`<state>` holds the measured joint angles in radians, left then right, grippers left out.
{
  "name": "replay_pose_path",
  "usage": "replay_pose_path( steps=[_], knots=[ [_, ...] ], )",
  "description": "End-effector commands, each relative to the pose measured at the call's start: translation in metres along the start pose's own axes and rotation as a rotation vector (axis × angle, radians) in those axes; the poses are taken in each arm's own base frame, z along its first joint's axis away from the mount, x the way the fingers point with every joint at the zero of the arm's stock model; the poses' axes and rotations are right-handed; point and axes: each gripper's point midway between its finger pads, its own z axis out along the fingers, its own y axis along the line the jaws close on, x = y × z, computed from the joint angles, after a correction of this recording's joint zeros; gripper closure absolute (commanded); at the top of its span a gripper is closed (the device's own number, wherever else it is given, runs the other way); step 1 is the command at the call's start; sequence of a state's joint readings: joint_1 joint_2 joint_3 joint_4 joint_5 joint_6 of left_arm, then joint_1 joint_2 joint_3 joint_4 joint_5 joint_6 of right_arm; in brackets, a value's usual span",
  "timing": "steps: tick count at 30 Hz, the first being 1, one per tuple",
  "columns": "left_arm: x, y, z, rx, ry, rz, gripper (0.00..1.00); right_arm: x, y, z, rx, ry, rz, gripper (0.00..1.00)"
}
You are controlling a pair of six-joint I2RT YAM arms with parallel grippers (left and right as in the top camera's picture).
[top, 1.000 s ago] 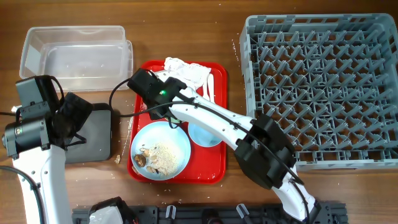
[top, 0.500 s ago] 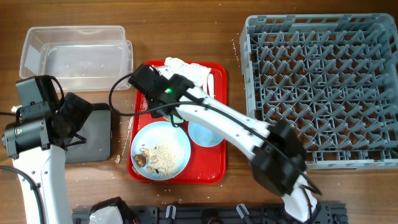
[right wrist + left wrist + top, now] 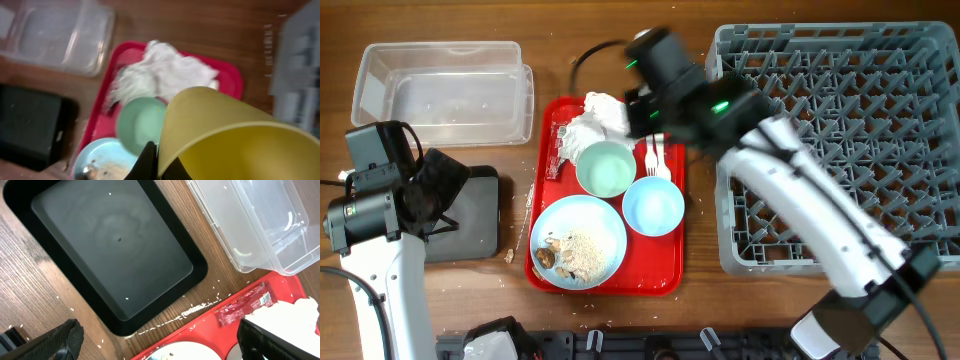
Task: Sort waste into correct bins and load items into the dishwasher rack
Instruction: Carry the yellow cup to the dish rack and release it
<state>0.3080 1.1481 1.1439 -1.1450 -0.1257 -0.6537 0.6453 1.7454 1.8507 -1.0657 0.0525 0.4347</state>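
I will next carry the yellow cup with my right gripper away from the red tray [image 3: 665, 270] and down into the grey rack's far tray-side part, which shows empty pegs.
My right gripper [image 3: 159, 162] is shut on the rim of the small yellow cup [image 3: 235, 135] and holds it in the air above the red tray's far right part [image 3: 645, 105]. The arm hides the cup in the overhead view. On the red tray [image 3: 665, 270] lie white napkins [image 3: 595, 125], a pale green bowl [image 3: 605, 168], a light blue bowl [image 3: 653, 207], a white fork [image 3: 653, 155] and a light blue plate [image 3: 605, 225] with food scraps [image 3: 582, 248]. A red wrapper [image 3: 245, 307] lies on the tray's left edge. My left gripper [image 3: 167, 342] is open and empty above the black tray [image 3: 115, 250].
The clear tub [image 3: 440, 90] stands at the back left, and the black tray [image 3: 470, 215] lies in front of it. The grey rack [image 3: 840, 130] fills the right side. Rice grains are scattered on the wood between the black tray and the red tray [image 3: 200, 307].
My right arm has lifted off the tray's left part and swung up and right toward the rack with the yellow cup. The green bowl is now uncovered. The left arm has not moved.
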Motion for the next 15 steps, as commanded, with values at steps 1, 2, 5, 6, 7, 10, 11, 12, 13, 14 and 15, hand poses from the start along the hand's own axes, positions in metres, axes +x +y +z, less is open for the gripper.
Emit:
replay_pose_path(
  steps=[1, 2, 5, 6, 7, 10, 11, 12, 13, 14, 15],
  knots=[
    [-0.003, 0.000, -0.002, 0.005, -0.008, -0.020, 0.00, -0.023, -0.053, -0.011, -0.076, 0.006, -0.015, 0.96],
    [-0.003, -0.001, -0.002, 0.005, -0.008, -0.020, 0.00, -0.026, -0.066, -0.013, -0.123, 0.015, -0.014, 0.96],
    [-0.003, -0.001, -0.002, 0.005, -0.008, -0.020, 0.00, -0.036, -0.108, -0.026, -0.276, 0.005, 0.040, 0.96],
    [-0.003, -0.001, -0.002, 0.005, -0.008, -0.020, 0.00, -0.039, -0.123, -0.031, -0.341, -0.009, 0.066, 0.96],
    [-0.003, -0.001, -0.002, 0.005, -0.008, -0.020, 0.00, -0.041, -0.135, -0.036, -0.408, -0.025, 0.086, 0.96],
    [-0.003, -0.001, -0.002, 0.005, -0.008, -0.020, 0.00, -0.040, -0.157, -0.035, -0.545, -0.046, 0.114, 0.95],
    [-0.003, 0.000, -0.002, 0.005, -0.008, -0.020, 0.00, -0.037, -0.163, -0.030, -0.580, -0.043, 0.131, 0.96],
    [-0.003, -0.001, -0.002, 0.005, -0.008, -0.020, 0.00, -0.032, -0.169, -0.022, -0.624, -0.036, 0.155, 0.96],
    [-0.003, -0.001, -0.002, 0.005, -0.008, -0.020, 0.00, -0.029, -0.172, -0.014, -0.663, -0.028, 0.180, 0.96],
    [-0.003, -0.001, -0.002, 0.005, -0.008, -0.020, 0.00, -0.025, -0.179, -0.004, -0.699, -0.020, 0.215, 0.96],
    [-0.003, -0.001, -0.002, 0.005, -0.008, -0.020, 0.00, -0.021, -0.185, 0.005, -0.729, -0.011, 0.247, 0.96]
  ],
)
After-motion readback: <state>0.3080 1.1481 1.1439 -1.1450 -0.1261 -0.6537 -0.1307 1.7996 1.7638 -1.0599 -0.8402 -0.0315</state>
